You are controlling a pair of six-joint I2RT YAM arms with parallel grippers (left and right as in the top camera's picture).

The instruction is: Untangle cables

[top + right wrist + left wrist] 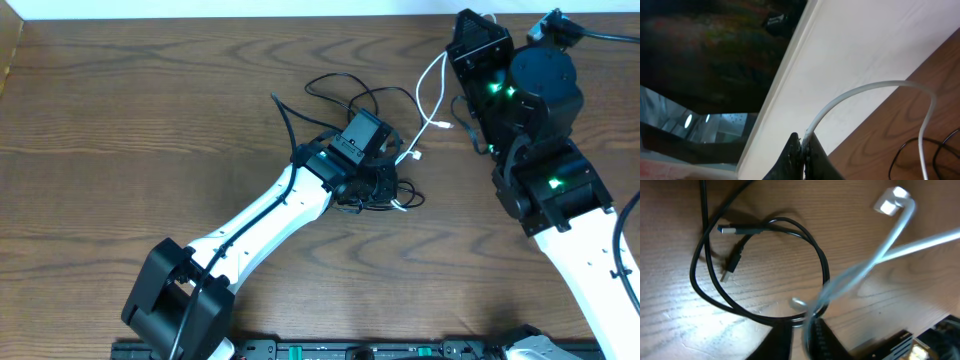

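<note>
The white cable goes back with my right gripper, to its right in the overhead view, next. It should then get released from that gripper and stay with my left gripper, over the black loops.
One black cable lies looped on the wooden table just beyond my left gripper. In the left wrist view the black cable forms a ring with two plug ends inside it. The white cable runs down between the nearly closed fingers of my left gripper, lying against the right finger. Its white plug hangs beyond. At the table's far edge my right gripper is shut on the white cable. That pinch shows in the right wrist view at the gripper, where the white cable arcs away.
Two white plug ends lie right of the left gripper. The right arm fills the right side, with its thick black wire at the top. A white strip borders the table's far edge. A black rail runs along the front.
</note>
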